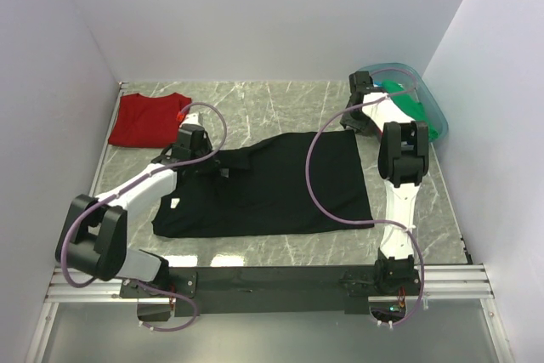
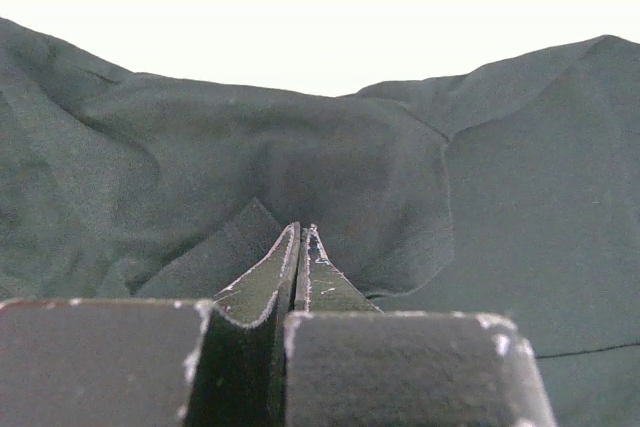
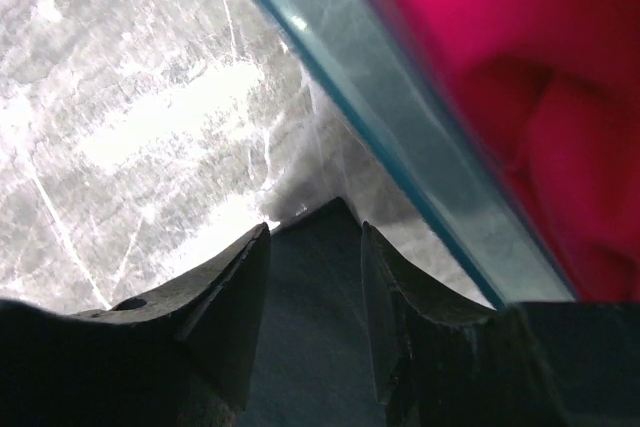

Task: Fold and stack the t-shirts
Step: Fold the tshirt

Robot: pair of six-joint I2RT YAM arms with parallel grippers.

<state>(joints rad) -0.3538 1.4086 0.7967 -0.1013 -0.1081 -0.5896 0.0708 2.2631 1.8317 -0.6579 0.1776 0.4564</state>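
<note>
The robot's right gripper will next move slightly toward the tub and close on the shirt's far corner (image 1: pixel 353 132) (image 3: pixel 326 225), which is between its open fingers, nearer the finger on the tub side.
A large black t-shirt (image 1: pixel 280 193) lies spread mid-table, with a small white label (image 1: pixel 173 203) at its left edge. My left gripper (image 1: pixel 219 169) rests on its bunched upper-left part. In the left wrist view the left gripper (image 2: pixel 303 229) is shut, its tips pinching a fold of the black cloth (image 2: pixel 380 167). My right gripper (image 1: pixel 350 122) is at the shirt's far right corner, beside the tub. In the right wrist view the right gripper (image 3: pixel 316 227) is open, with the black shirt's corner (image 3: pixel 310 327) lying between the fingers. A folded dark red t-shirt (image 1: pixel 149 119) lies at the back left.
The translucent blue tub (image 1: pixel 429 95) stands at the back right and holds a green t-shirt (image 1: pixel 416 110). In the right wrist view the tub wall (image 3: pixel 400 117) is just right of the fingers, with pink cloth (image 3: pixel 520 67) behind it. White walls enclose the marble table (image 1: pixel 280 99).
</note>
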